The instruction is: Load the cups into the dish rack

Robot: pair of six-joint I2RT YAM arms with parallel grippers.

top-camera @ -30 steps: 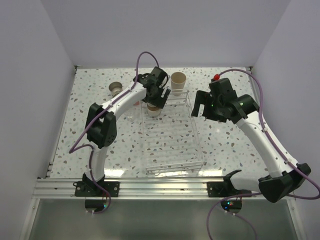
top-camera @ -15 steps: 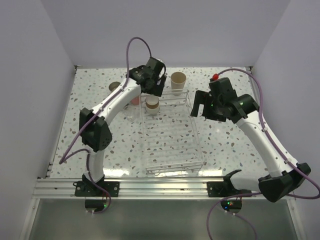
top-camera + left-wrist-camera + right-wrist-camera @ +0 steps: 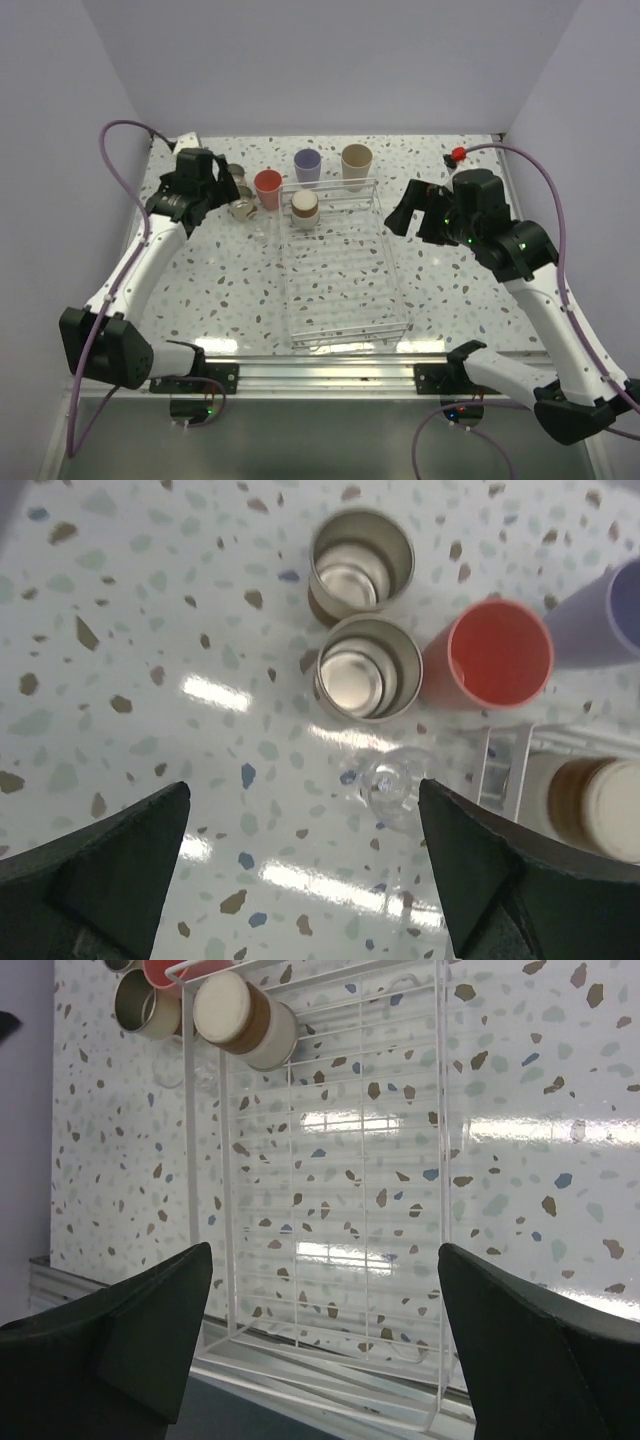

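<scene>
The tiny clear cup is below my left gripper, to its right in the top view, so I should lower that way next onto the side of the cup's rim facing bare tabletop.
The dish rack point(image 3: 392, 270) lies mid-table, and one brown-grey cup point(image 3: 305, 207) stands cream base up in its far left corner. Behind it stand the coral-red cup point(image 3: 268, 187), lavender cup point(image 3: 307, 165) and beige cup point(image 3: 356, 163). Two more brown-grey cups point(image 3: 242, 207) point(image 3: 235, 175) stand upright to the left, with the tiny clear cup point(image 3: 262, 232) beside the rack. My left gripper point(image 3: 210, 195) is open and empty just left of them. The left wrist view shows both cups point(image 3: 367, 667) point(image 3: 361, 564) and the clear cup point(image 3: 395, 780) beyond the open gripper point(image 3: 300, 880). My right gripper point(image 3: 415, 215) is open and empty, right of the rack.
The right wrist view looks along the rack point(image 3: 187, 1160), with its cup point(image 3: 245, 1018) at the far end. White walls close in the table at the back and both sides. An aluminium rail point(image 3: 320, 375) runs along the near edge.
My left arm has swung left from the rack's far left corner to the cups outside it, leaving a brown-grey cup in the rack. My right arm has drawn back a little to the right.
</scene>
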